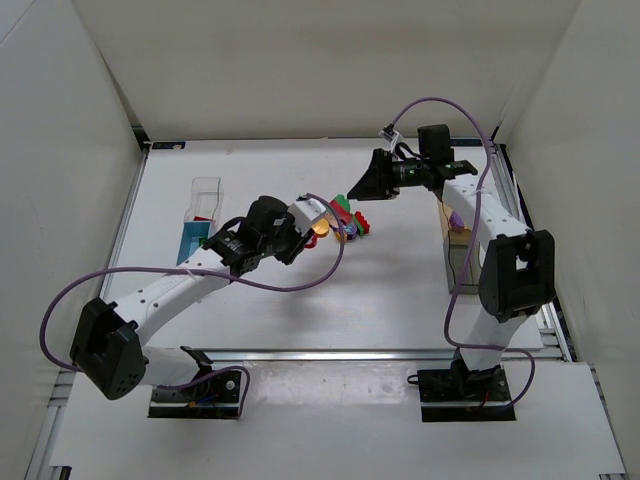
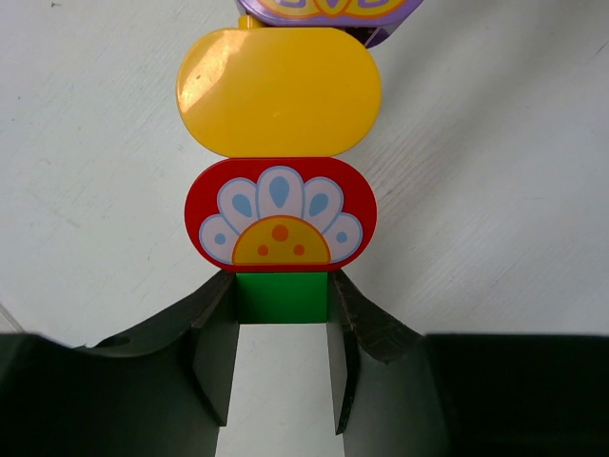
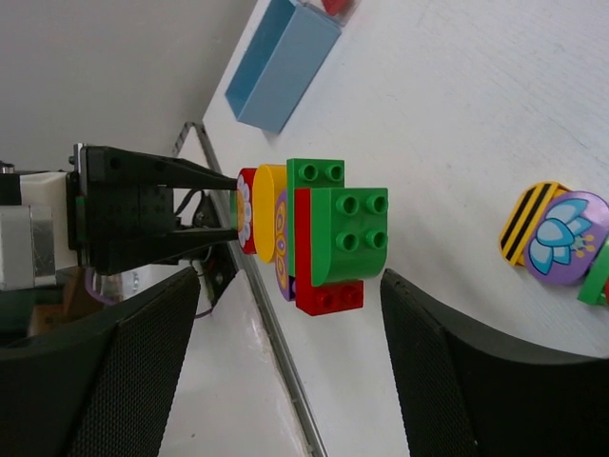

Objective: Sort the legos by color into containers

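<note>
The green brick goes over the light blue container [image 1: 190, 241] in my left gripper next and is released, since that stands below the gripper and to its left in the top view.
My left gripper [image 2: 283, 297] is shut on the green brick [image 2: 283, 295] at the end of a mixed stack of legos. A red flower-print rounded brick [image 2: 281, 214], a yellow one [image 2: 278, 90] and a purple one [image 2: 328, 11] follow it. The stack is held above the table at mid-table [image 1: 338, 212]. In the right wrist view the stack's other end is a green rounded brick [image 3: 349, 233] on a red brick [image 3: 328, 297]. My right gripper [image 3: 290, 362] is open, with a finger on each side of that end and not touching it.
Loose legos [image 3: 557, 233] lie on the table beside the stack [image 1: 358, 225]. A light blue container [image 1: 193, 240] and a clear one [image 1: 206, 195] holding a red piece stand at the left. A tan container [image 1: 458, 235] and a dark one [image 1: 462, 268] stand under my right arm.
</note>
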